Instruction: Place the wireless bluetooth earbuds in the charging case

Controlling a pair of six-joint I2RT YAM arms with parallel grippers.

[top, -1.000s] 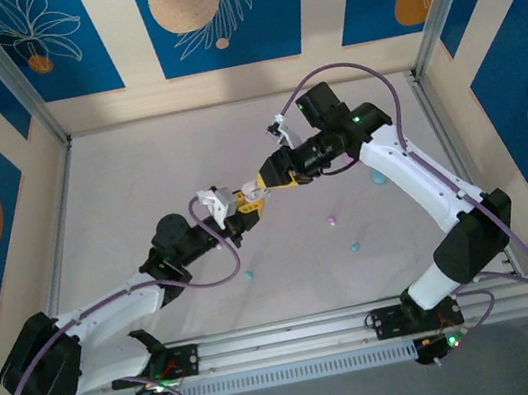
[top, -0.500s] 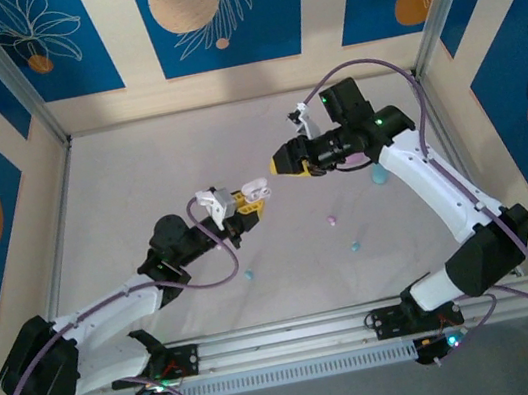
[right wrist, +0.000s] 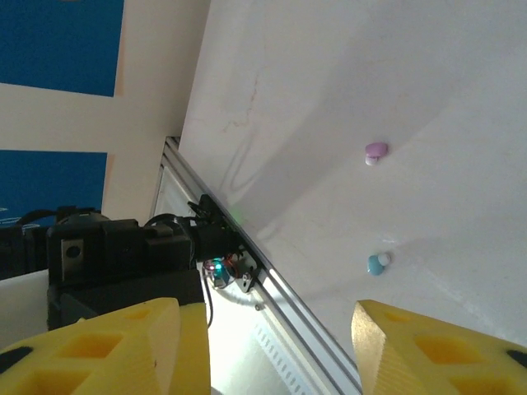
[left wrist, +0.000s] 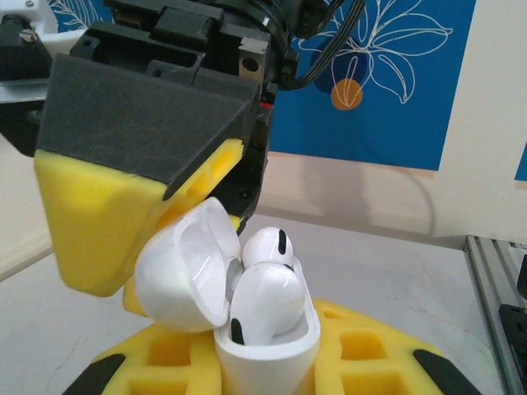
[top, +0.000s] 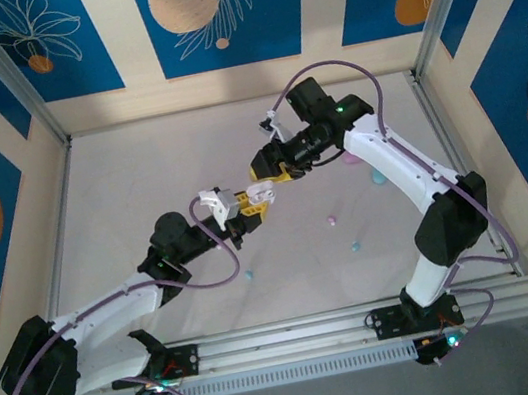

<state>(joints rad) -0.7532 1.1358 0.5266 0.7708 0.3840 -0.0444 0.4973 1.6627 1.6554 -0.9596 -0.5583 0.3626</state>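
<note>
I need to tilt my left gripper down and lower the white charging case [top: 260, 194] [left wrist: 268, 350] onto the table to let go of it, because both white earbuds are already inside it.
My left gripper [top: 248, 203] is shut on a white charging case [left wrist: 268, 350], held upright between its yellow pads [left wrist: 370, 346]. The lid [left wrist: 183, 263] stands open to the left. Two white earbuds [left wrist: 265, 298] sit in the case, heads sticking up above the rim. My right gripper [top: 268, 169] is open and hovers just behind the case; one of its yellow fingers [left wrist: 107, 222] is close against the lid. A pink earbud [right wrist: 375, 151] and a teal earbud [right wrist: 376, 263] lie on the table to the right. Another teal earbud [top: 249, 274] lies near the left arm.
A small teal object [top: 378, 177] and a pinkish one [top: 349, 156] lie on the table [top: 139, 178] under the right arm. The aluminium rail [top: 297, 334] runs along the near edge, and frame posts [top: 11, 78] stand at the corners.
My right gripper drew back to the right, then returned beside the case's lid with its jaws wider. The left gripper kept the case still.
</note>
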